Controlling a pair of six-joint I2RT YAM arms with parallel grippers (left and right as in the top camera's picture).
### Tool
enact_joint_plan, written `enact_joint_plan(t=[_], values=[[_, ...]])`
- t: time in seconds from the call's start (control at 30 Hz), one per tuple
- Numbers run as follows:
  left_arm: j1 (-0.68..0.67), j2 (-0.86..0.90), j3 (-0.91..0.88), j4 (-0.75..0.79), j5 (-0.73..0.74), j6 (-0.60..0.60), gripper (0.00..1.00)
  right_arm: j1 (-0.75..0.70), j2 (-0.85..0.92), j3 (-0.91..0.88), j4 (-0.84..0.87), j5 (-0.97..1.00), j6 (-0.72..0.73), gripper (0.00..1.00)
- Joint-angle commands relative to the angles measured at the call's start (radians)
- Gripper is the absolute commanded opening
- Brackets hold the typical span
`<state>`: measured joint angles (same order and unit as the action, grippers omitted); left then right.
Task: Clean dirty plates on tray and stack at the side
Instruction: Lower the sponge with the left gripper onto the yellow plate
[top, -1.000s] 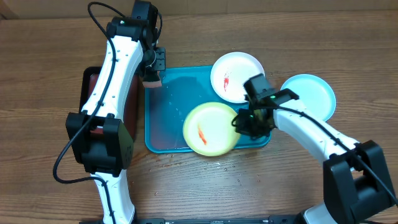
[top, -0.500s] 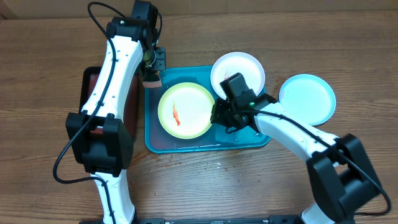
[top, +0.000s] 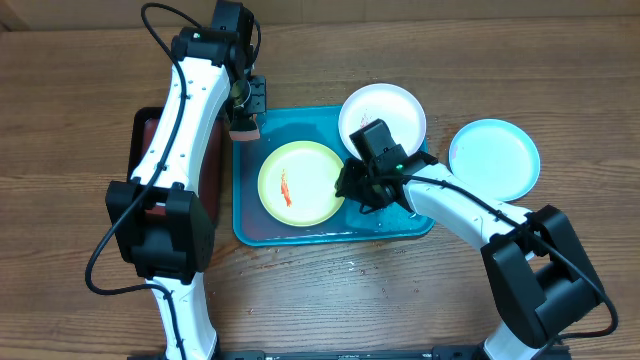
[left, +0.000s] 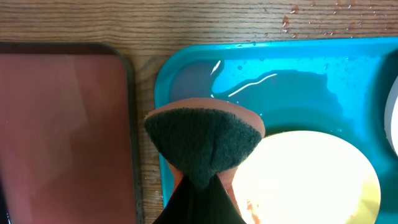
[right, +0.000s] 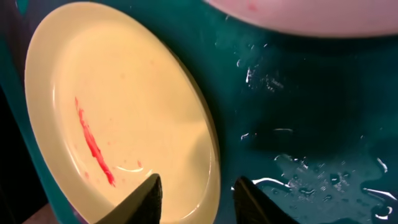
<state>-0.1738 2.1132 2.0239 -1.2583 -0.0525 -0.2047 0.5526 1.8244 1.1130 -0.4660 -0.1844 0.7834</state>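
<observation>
My right gripper moves down next and closes with the yellow-green plate's rim between its fingers. One finger hangs over the yellow-green plate, the other over the tray's wet bottom.
The yellow-green plate lies flat in the left half of the turquoise tray, a red smear on it. My right gripper is open and straddles its right rim; in the right wrist view the gripper has one finger over the plate and one over wet tray floor. The white plate overlaps the tray's far right corner. The light blue plate sits on the table to the right. My left gripper is shut on an orange sponge with a dark green face, above the tray's far left corner.
A black tray with a dark red inside lies just left of the turquoise tray, under my left arm. Water pools on the tray floor and droplets dot the wood beyond it.
My right gripper carried the yellow-green plate through the air from above the middle of the tray's near edge to its left half, then opened its jaws off the rim. The left arm has not moved.
</observation>
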Motion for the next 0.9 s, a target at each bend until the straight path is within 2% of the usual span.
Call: enact_joint_plan(t=[0.0, 0.3, 0.47, 0.57, 0.87], values=[[0.008, -0.007, -0.002, 0.004, 0.002, -0.013, 0.04, 0.002, 0.000, 0.022, 0.026, 0.067, -0.074, 0.41], [0.005, -0.007, -0.002, 0.004, 0.002, -0.021, 0.05, 0.002, 0.040, 0.071, 0.061, 0.191, -0.206, 0.40], [0.004, -0.007, -0.002, 0.004, 0.002, -0.021, 0.04, 0.002, 0.089, 0.097, 0.047, 0.154, -0.204, 0.37], [0.003, -0.007, -0.002, 0.006, 0.002, -0.021, 0.04, 0.002, 0.114, 0.106, 0.029, 0.130, -0.153, 0.35], [0.003, -0.007, -0.005, 0.008, 0.002, -0.021, 0.04, 0.004, 0.131, 0.105, 0.003, 0.123, -0.033, 0.13]])
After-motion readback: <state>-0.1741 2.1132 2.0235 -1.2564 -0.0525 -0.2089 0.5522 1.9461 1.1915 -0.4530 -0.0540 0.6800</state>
